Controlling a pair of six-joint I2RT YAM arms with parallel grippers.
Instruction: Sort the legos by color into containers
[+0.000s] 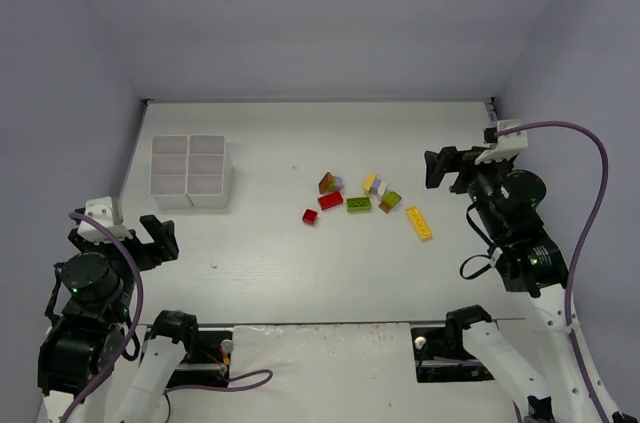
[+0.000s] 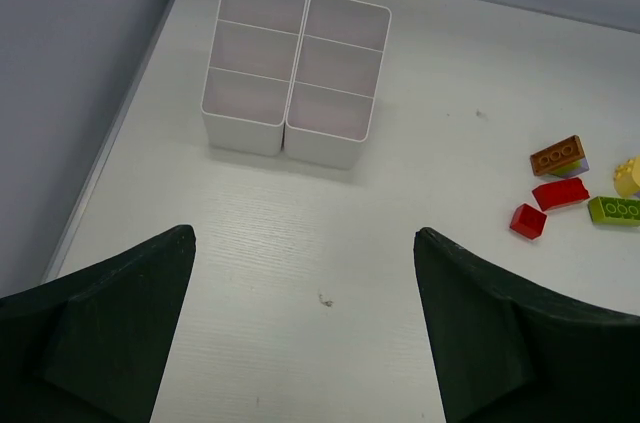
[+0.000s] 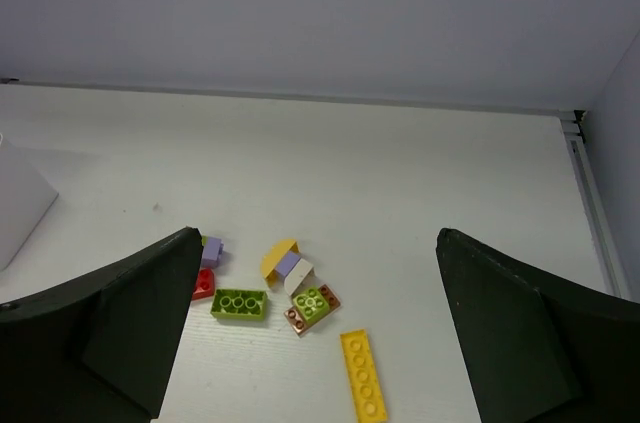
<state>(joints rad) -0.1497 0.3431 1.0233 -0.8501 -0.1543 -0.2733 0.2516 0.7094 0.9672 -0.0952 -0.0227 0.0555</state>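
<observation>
The small red brick (image 1: 310, 216) (image 2: 528, 221) has bare table around it, so my left gripper should move outward and to the right in the top view, then down onto it.
The legos lie in a loose cluster right of the table's middle: a brown brick (image 1: 326, 183), a red brick (image 1: 330, 200), a small red one (image 1: 310, 216), a lime green one (image 1: 358, 204) and a long yellow plate (image 1: 418, 222). The white six-compartment tray (image 1: 190, 171) stands at the far left, its compartments empty in the left wrist view (image 2: 245, 131). My left gripper (image 1: 160, 238) is open and empty, near of the tray. My right gripper (image 1: 440, 168) is open and empty, right of the cluster. The right wrist view shows the long yellow plate (image 3: 363, 375) and the green brick (image 3: 239, 303) between its fingers.
Grey walls close in the table on the left, far and right sides. A small dark speck (image 2: 322, 299) marks the table between my left fingers. A green brick sits on a brown one (image 3: 313, 306) beside small yellow, lilac and white pieces (image 3: 288, 263).
</observation>
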